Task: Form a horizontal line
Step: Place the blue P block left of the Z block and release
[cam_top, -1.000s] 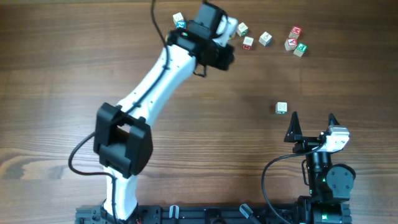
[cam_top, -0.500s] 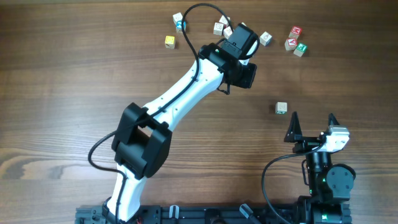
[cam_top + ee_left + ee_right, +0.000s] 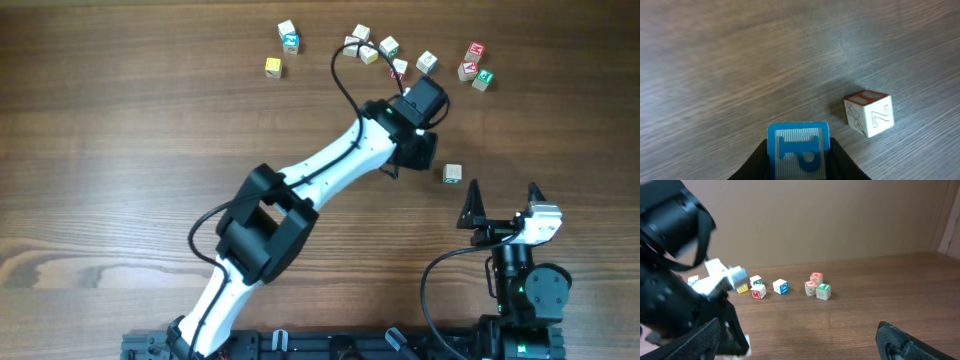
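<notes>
A gap parts the blue-faced cube (image 3: 799,150) from the cream cube, so my left gripper will lower it onto the wood beside the cream one next.
My left gripper (image 3: 799,152) is shut on a blue-faced cube (image 3: 799,150) with a letter P, held just above the wood. In the overhead view that gripper (image 3: 418,150) covers the cube. A pale cream cube (image 3: 452,173) stands alone on the table just right of and nearer than the left gripper. In the left wrist view this cube (image 3: 869,113) is ahead and to the right, apart from the held one. No horizontal line of cubes is in view. My right gripper (image 3: 503,192) stands open near the front right, with nothing between its fingers (image 3: 905,340).
Several loose cubes lie scattered along the back: a white and blue pair (image 3: 288,36), a yellow one (image 3: 272,67), a group (image 3: 385,48), and a red and green cluster (image 3: 476,64). The left arm (image 3: 330,170) stretches diagonally across the middle.
The left arm has swung right and toward the front, from the back cluster of cubes to just beside the pale cube. The right arm has not moved.
</notes>
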Robot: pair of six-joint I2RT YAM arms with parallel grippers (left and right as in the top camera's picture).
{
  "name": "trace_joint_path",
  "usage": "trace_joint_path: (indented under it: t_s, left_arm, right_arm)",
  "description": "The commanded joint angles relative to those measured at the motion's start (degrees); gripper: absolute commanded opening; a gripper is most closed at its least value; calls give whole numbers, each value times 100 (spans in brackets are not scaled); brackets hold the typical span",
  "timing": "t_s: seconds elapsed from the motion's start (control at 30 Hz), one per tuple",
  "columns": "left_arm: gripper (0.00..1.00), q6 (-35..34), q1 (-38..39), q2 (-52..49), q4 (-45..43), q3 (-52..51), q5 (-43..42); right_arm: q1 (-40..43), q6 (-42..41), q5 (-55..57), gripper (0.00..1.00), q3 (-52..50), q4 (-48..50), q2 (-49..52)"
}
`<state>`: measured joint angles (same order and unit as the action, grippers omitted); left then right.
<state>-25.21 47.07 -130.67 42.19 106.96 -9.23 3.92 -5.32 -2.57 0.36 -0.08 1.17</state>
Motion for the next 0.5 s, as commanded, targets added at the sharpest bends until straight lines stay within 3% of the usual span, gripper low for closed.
trace_joint_path:
  t_s: [0.0, 0.13, 0.33, 0.47]
  left_arm:
    - [21, -103, 245, -203, -120, -13, 35]
    - [22, -105, 345, -400, -236, -13, 33]
    - [34, -101, 345, -413, -258, -13, 33]
    - [35, -101, 345, -413, -256, -13, 33]
  right_arm:
    - [22, -83, -52, 100, -7, 13, -24]
    - [22, -81, -52, 100, -7, 13, -24]
    - [22, -81, -52, 100, -7, 13, -24]
    - [22, -81, -52, 100, -7, 13, -24]
